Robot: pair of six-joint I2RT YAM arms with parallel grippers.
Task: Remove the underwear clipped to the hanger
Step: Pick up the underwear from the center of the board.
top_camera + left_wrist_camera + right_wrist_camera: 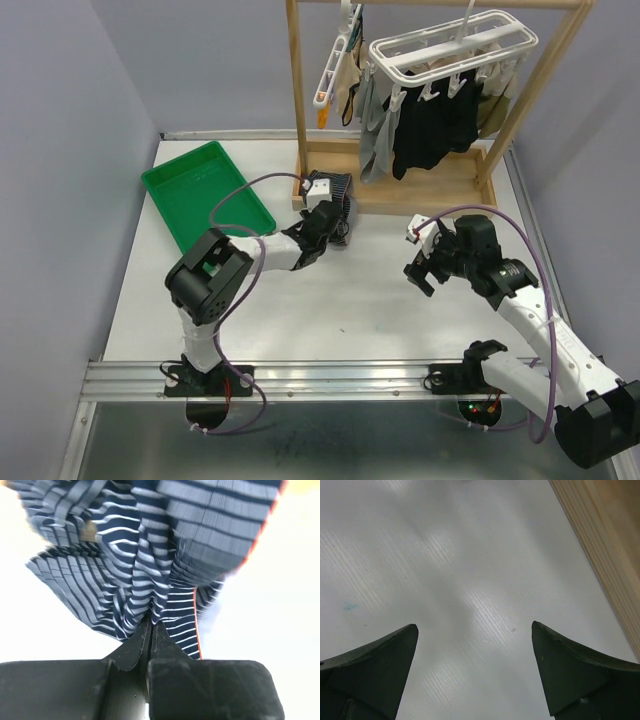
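Observation:
The robot should next lift its left gripper and swing it over the empty green tray point(203, 192), to the gripper's left in the top view, to let go of the unclipped underwear inside the tray.
My left gripper point(335, 215) is shut on the navy striped underwear point(340, 205), held low over the table beside the left foot of the wooden rack point(305, 110). In the left wrist view the striped cloth point(150, 555) bunches out from between my closed fingertips point(151, 626). The white clip hanger point(452, 48) hangs from the rack's top bar with grey point(375, 135), black point(432, 125) and tan point(495, 100) underwear clipped to it. My right gripper point(425, 262) is open and empty over bare table right of centre; in the right wrist view point(475, 627) only the table shows between its fingers.
A green tray point(205, 193) lies at the back left. The rack's wooden base point(425, 195) runs along the back; its edge shows in the right wrist view point(605, 545). A second white hanger point(335, 60) hangs at the rack's left. Grey walls close both sides.

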